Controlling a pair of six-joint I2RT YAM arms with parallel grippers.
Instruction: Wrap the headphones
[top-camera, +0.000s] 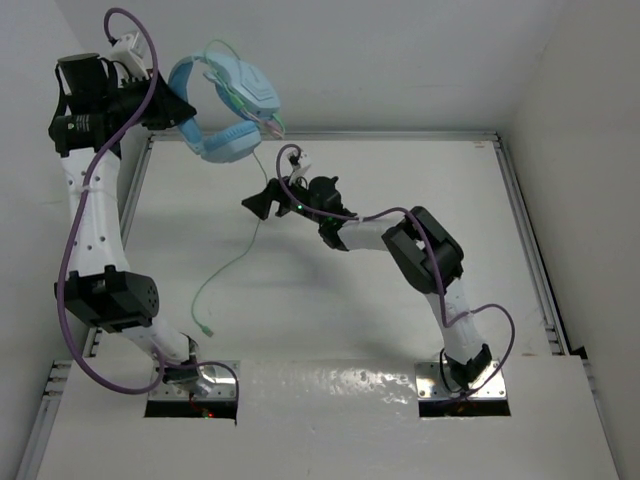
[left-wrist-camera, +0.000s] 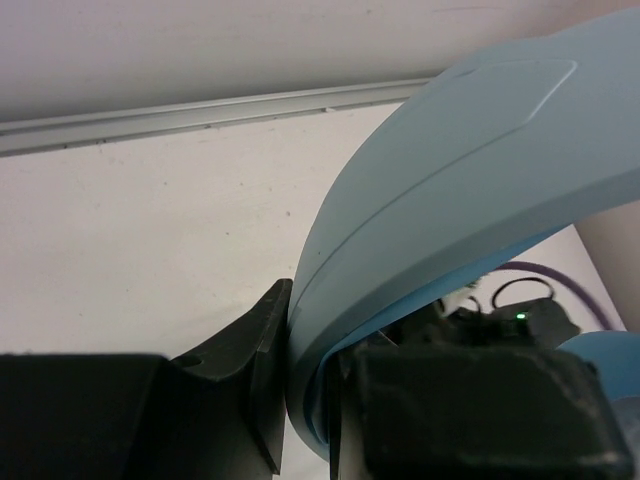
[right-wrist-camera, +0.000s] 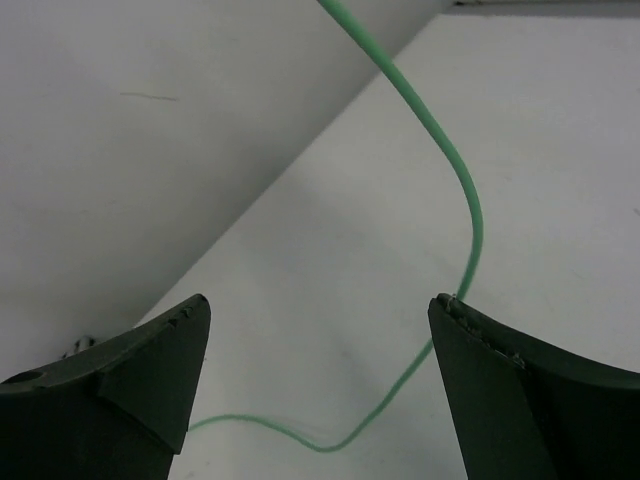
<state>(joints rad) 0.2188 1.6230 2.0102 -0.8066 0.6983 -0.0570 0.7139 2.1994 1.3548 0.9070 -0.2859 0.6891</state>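
Next I need to ease my right gripper toward the right in the wrist view to bring the hanging cable (top-camera: 257, 226) (right-wrist-camera: 467, 276) between my fingers, since it lies that way, past one finger.
The light blue headphones (top-camera: 228, 100) hang in the air at the back left, above the table's far edge. My left gripper (top-camera: 180, 106) is shut on their headband (left-wrist-camera: 450, 180), which fills the left wrist view between the two black jaws of that gripper (left-wrist-camera: 310, 352). The thin pale green cable (top-camera: 250, 238) drops from the earcups to the table and trails to its plug (top-camera: 208, 328) near the front left. My right gripper (top-camera: 258, 203) is open and empty, beside the hanging cable. In the right wrist view the cable (right-wrist-camera: 470, 205) runs past the right fingertip of the gripper (right-wrist-camera: 320, 308).
A metal rail (top-camera: 400, 135) borders the white table at the back, with more rails along both sides. White walls stand close on the left and behind. Thick purple cables (top-camera: 80, 200) loop along both arms. The arm bases sit at the near edge.
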